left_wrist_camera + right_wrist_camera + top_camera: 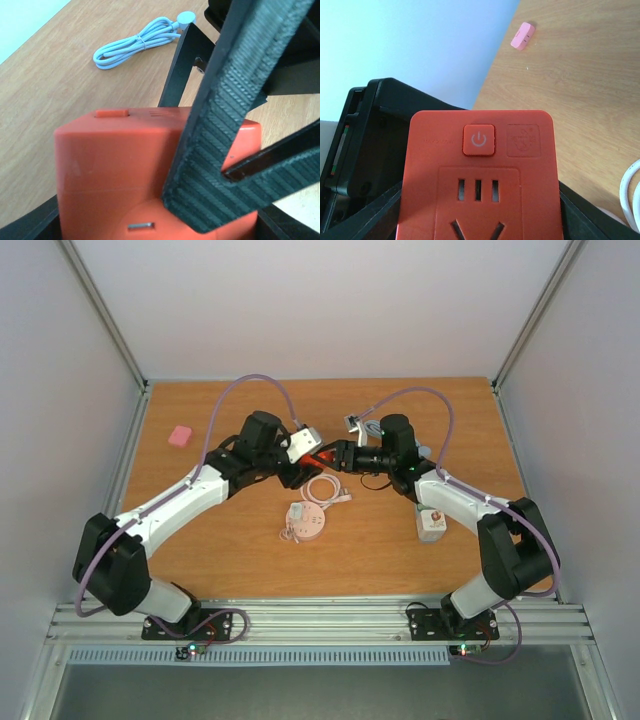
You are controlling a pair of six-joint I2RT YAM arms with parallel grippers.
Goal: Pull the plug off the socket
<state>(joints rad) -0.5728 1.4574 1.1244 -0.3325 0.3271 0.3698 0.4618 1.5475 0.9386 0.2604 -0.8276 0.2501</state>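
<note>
Next I will swing my left gripper to the bare table (208, 439) beside the pink block, descend and release the socket, as that lies to its left in the top view.
An orange socket block (322, 457) with a power button (478, 140) hangs above the table's middle, between both arms. My right gripper (480, 220) is shut on its sides, and the face with empty slots fills that wrist view. One ribbed black finger (220, 150) of the right gripper crosses the left wrist view in front of the block (115, 170). My left gripper (157, 227) has a finger at each side of the block; I cannot tell whether they touch it. No separate plug shows, only a metal blade (139, 226) in a round raised part.
On the table below lie a pink power strip (305, 523) and a coiled pink cable (325, 488). A white adapter (431, 523) sits beside the right arm. A small pink block (180, 435) lies far left. A coiled blue cable (137, 42) lies at the back.
</note>
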